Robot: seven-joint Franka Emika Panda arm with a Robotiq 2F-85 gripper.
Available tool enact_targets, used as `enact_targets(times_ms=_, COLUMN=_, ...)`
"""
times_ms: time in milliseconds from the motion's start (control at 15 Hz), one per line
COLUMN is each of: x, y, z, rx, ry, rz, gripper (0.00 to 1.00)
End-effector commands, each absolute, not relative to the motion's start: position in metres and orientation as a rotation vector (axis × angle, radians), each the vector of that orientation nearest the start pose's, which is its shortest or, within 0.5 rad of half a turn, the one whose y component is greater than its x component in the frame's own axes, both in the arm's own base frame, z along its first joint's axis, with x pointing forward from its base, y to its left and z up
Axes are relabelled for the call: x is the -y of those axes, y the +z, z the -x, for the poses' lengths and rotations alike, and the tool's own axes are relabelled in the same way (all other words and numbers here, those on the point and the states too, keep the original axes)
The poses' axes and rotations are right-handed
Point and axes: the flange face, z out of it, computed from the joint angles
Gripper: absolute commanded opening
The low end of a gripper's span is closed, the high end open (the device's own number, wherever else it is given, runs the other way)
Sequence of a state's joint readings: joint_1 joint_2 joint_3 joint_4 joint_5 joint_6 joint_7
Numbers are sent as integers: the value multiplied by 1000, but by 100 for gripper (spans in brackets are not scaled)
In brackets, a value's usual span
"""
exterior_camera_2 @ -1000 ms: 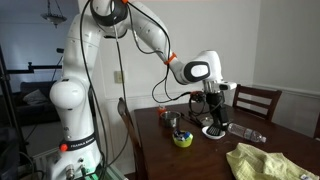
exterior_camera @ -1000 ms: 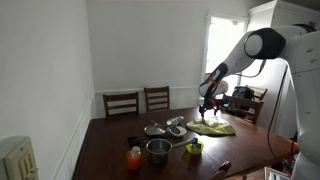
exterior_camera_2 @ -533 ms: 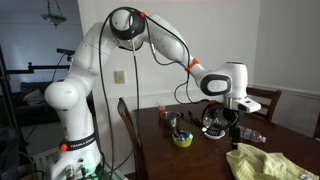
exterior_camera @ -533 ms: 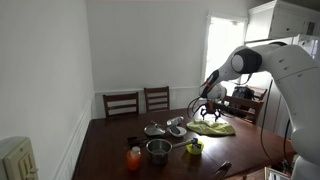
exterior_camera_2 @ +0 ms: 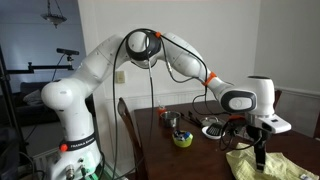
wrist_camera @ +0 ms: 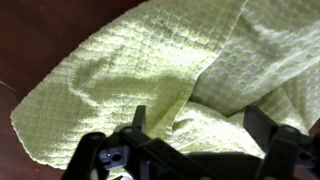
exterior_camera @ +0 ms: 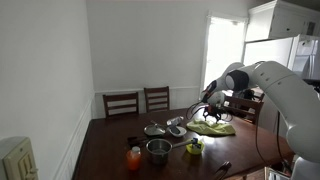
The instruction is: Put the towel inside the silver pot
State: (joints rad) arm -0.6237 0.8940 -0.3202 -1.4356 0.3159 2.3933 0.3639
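Observation:
The towel's raised fold is just below my gripper, between its spread fingers. My gripper will go down onto that fold next and close on the fold's top.
The towel (exterior_camera: 213,127) is a crumpled yellow-green waffle cloth lying on the dark wooden table; it also shows in an exterior view (exterior_camera_2: 262,164). It fills the wrist view (wrist_camera: 150,70). My gripper (wrist_camera: 200,125) is open, with its fingers spread on either side of a fold of the towel, right above it. It shows over the towel in both exterior views (exterior_camera: 212,117) (exterior_camera_2: 261,153). The silver pot (exterior_camera: 158,150) stands near the table's front, well away from the towel.
Silver lids or plates (exterior_camera: 166,127) lie between pot and towel. An orange object (exterior_camera: 133,156), a green-yellow bowl (exterior_camera: 194,147) and a dark utensil (exterior_camera: 221,168) sit nearby. Two chairs (exterior_camera: 138,101) stand at the table's far edge. The bowl also shows in an exterior view (exterior_camera_2: 183,139).
The arm has shifted across above the towel and come down, so the open gripper now hangs right over it.

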Motion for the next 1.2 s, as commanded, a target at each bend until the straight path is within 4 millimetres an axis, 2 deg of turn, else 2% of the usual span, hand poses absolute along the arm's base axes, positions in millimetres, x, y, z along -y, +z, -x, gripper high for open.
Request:
enact_targets(times_ms=0, x=567, y=179, z=-475, rx=-2091, ry=-178, rz=2407, gripper=100)
enact_targets(times_ms=200, x=569, y=171, z=-483, rx=-2124, ry=-190, rz=2385, gripper=100)
enact_targets(times_ms=667, x=560, y=122, z=-487, rx=-2219, ry=-131, rz=2308, gripper=100)
enact_targets(times_ms=733, x=559, y=116, z=-486, rx=-2228, ry=-120, rz=2305, gripper=91)
enact_targets(times_ms=800, x=558, y=111, z=-486, rx=-2237, ry=-110, rz=2301, gripper=72)
enact_targets(times_ms=1133, x=558, y=115, z=-489, rx=-2240, ry=-122, rz=2307, gripper=37)
